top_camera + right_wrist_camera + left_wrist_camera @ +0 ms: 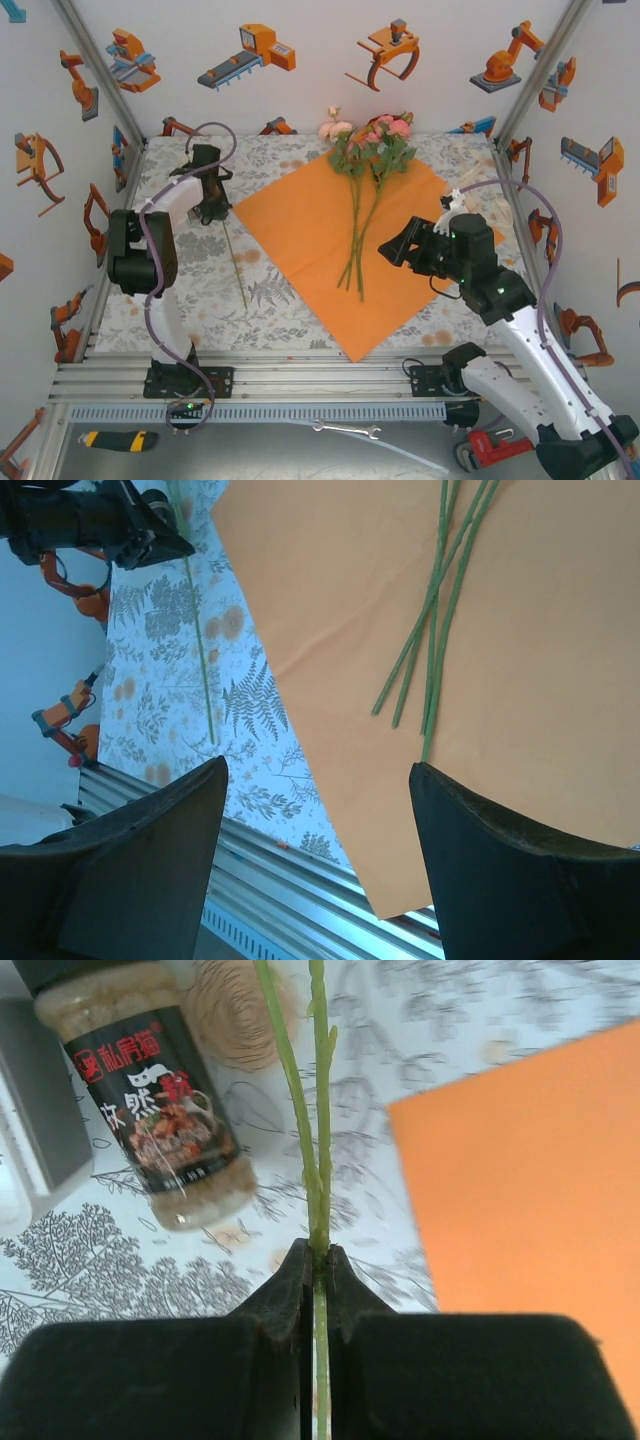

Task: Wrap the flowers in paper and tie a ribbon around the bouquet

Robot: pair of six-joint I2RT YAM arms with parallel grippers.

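The flowers' leafy stems lie beyond the paper's corner from my left gripper, so next I should move it across the orange paper [320, 250] and release its stem over them.
The orange paper [320, 250] lies flat as a diamond in the middle of the table. Pink and cream flowers [372, 140] lie unwrapped on it, heads to the far side. Their thin green stems [430, 610] run toward me. Left of the paper, my left gripper [318, 1252] is shut on a separate green flower stem [318, 1160]. That stem trails over the tablecloth [237, 270] toward the near edge. My right gripper [318, 765] hangs open above the paper's near right part, close to the stem ends, holding nothing. The ribbon lies at the paper's right corner.
In the left wrist view a spice jar [150, 1100] with a black label lies on the printed cloth beside a grey block [40, 1110]. A yellow-black knife [118, 439], a wrench [345, 430] and a red pipe wrench [495, 447] lie below the table's front rail.
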